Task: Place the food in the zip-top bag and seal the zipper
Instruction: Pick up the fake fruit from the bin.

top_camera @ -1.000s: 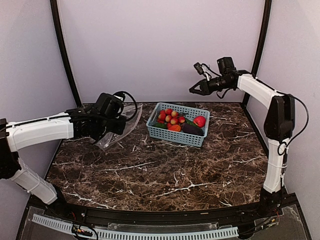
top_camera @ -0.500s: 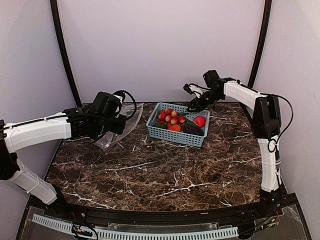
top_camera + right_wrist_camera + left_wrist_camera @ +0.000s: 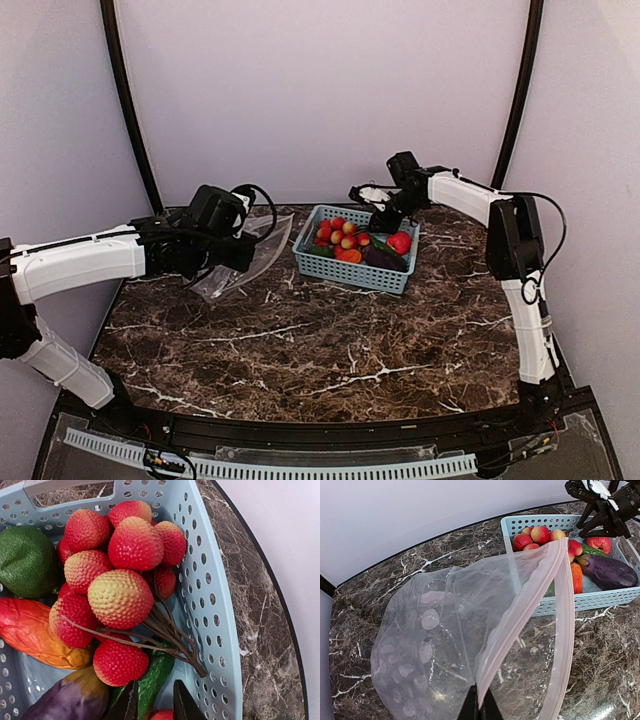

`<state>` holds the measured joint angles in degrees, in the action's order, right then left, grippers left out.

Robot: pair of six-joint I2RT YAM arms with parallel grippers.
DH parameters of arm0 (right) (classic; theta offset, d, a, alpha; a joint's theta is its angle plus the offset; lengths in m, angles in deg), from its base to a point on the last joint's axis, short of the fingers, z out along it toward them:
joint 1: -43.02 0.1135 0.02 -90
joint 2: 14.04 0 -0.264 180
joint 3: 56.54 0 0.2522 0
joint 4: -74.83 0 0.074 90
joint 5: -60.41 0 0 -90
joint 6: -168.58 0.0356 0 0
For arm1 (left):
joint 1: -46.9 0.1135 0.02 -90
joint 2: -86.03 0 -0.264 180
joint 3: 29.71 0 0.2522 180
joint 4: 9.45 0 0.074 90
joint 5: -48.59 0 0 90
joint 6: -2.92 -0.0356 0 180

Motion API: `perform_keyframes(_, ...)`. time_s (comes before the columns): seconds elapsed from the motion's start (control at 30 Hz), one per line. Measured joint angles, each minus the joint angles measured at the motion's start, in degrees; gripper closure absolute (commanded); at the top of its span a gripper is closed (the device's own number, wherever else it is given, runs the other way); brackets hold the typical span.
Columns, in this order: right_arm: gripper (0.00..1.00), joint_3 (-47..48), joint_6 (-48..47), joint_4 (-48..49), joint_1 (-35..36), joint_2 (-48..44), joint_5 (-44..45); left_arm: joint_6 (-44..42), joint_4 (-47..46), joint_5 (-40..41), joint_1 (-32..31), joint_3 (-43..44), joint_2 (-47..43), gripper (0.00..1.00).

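Observation:
My right gripper will next move down and to the left in the top view and go down onto the thin stems, because they stick out bare that way.
My left gripper point(image 3: 232, 252) is shut on the zipper point(image 3: 565, 630) edge of the clear dotted zip-top bag point(image 3: 435, 645) and holds its mouth open toward the basket; the bag also shows in the top view point(image 3: 258, 245). The food lies in the light blue basket point(image 3: 350, 275): a red-yellow ball cluster point(image 3: 120, 575), an orange mango point(image 3: 35, 630), a purple eggplant point(image 3: 65, 700), a green pepper point(image 3: 155, 675) and a round red fruit point(image 3: 400, 242). My right gripper point(image 3: 155, 705) is open and empty just above the pepper, beside the cluster's brown stems point(image 3: 175, 635).
A round green fruit point(image 3: 25, 562) sits in the basket's near-left corner. The basket wall point(image 3: 220, 605) is close to my right fingers. Dark marble table point(image 3: 330, 350); black frame posts point(image 3: 130, 110) and grey walls stand behind.
My right arm has swung down and left from high above the table to just over the basket. The left arm has barely moved; the bag mouth reaches slightly nearer the basket.

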<state>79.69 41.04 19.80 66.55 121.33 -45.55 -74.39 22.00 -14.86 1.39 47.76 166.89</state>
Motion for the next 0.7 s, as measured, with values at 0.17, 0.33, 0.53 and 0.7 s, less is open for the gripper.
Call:
perform_keyframes(0.17, 0.72, -0.8, -4.3, 2.3, 0.3, 0.2, 2.6, 0.1, 0.0, -0.3, 0.0, 0.0, 0.0, 0.99)
perform_keyframes(0.33, 0.70, -2.2, -9.8, 5.2, 1.9, 0.2, 5.1, 0.3, 0.0, -0.9, 0.0, 0.0, 0.0, 0.99)
perform_keyframes(0.53, 0.65, -2.2, -15.1, 7.1, 4.1, 1.6, 5.8, 0.7, 0.0, -1.2, 0.0, 0.0, 0.0, 0.99)
perform_keyframes(0.7, 0.64, 0.3, -17.4, 7.9, 4.6, 4.5, 5.4, 1.3, 0.0, -1.4, 0.0, -0.3, -0.1, 0.99)
